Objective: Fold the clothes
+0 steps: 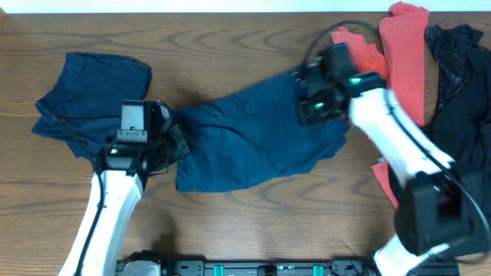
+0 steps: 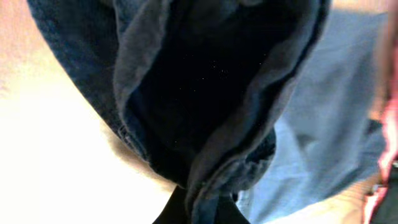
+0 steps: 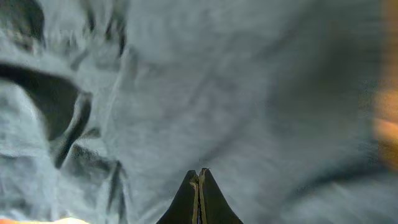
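Note:
I will move my right gripper to the left in the overhead view and down onto the garment's middle (image 1: 261, 135) to let go of the garment's edge, because the garment is still spread wide.
A large navy garment (image 1: 253, 138) lies spread across the middle of the table. My left gripper (image 1: 175, 143) is shut on its left edge. In the left wrist view the bunched navy fabric (image 2: 205, 93) hangs from between the fingers (image 2: 202, 208). My right gripper (image 1: 308, 101) is over the garment's upper right part. In the right wrist view its fingers (image 3: 199, 173) are pressed together with nothing seen between them, just above the wrinkled navy cloth (image 3: 217, 93). A second navy garment (image 1: 84, 100) lies folded flat at the left.
A red shirt (image 1: 403, 54) lies at the far right back, with a black garment (image 1: 460, 84) beside it at the table's right edge. A strip of red cloth (image 1: 383, 180) shows under the right arm. Bare wood table (image 1: 253, 222) runs along the front.

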